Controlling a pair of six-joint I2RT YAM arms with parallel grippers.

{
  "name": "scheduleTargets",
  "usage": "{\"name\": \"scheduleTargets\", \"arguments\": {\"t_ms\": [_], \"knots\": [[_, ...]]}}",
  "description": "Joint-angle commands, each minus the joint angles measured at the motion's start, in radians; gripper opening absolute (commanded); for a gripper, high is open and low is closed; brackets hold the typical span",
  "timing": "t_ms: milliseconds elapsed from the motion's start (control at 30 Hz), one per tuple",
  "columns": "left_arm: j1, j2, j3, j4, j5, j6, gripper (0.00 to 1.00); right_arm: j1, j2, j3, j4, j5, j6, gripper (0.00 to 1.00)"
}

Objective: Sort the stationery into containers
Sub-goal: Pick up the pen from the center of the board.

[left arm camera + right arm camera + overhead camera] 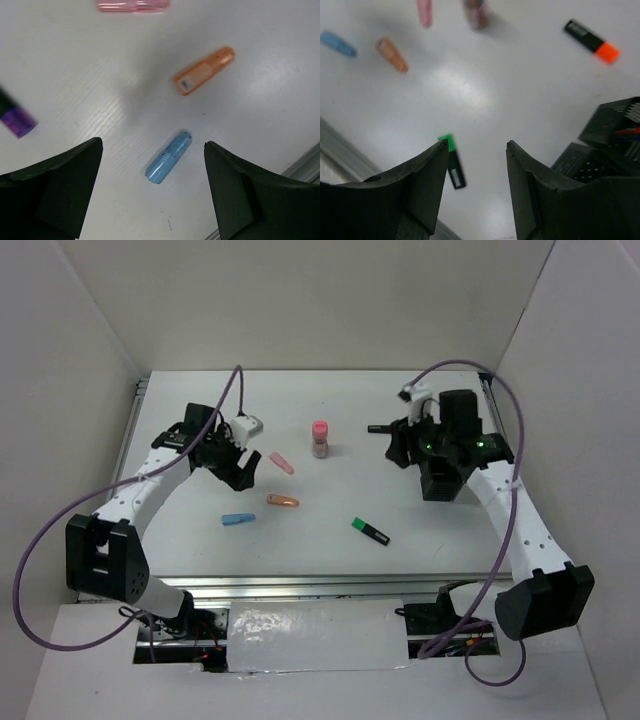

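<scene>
I need to move my right gripper down, back and to the left in the top view, onto the highlighter's green end, because the highlighter is lying loose outside the cup (612, 132).
A blue cap piece (169, 157) lies on the table below and between my left gripper's (152, 145) wide-open fingers; in the top view this blue cap (238, 519) sits in front of the left gripper (238, 475). An orange cap (204, 71) and a pink cap (132, 5) lie further out. My right gripper (476, 142) is open and empty, high over the table. A green and black highlighter (452, 162) lies beneath its left finger. The black mesh cup (612, 132), holding red and blue pens, stands to its right.
An orange and black highlighter (592, 41) lies beyond the cup. A pink-capped cylinder (320, 438) stands upright at mid-table. A purple-tipped item (17, 122) shows at the left wrist view's left edge. The table's metal front rail (300, 585) runs near the highlighter (371, 530).
</scene>
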Motion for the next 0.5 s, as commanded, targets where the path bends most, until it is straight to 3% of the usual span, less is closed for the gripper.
{"name": "scheduleTargets", "arguments": {"t_ms": [0,167,333,467], "knots": [[0.092,0.046,0.081,0.141,-0.114,-0.21,0.95,0.142,-0.046,-0.085,-0.104,0.083,-0.117,0.57],[0.204,0.175,0.192,0.11,-0.117,-0.379,0.99,0.277,0.027,-0.131,-0.15,0.128,-0.178,0.61],[0.233,0.123,0.158,0.136,-0.119,-0.437,0.99,0.422,0.151,-0.149,-0.179,0.203,-0.2,0.62],[0.238,0.082,0.121,0.138,-0.12,-0.433,0.99,0.442,0.306,-0.128,-0.184,0.22,-0.144,0.64]]}}
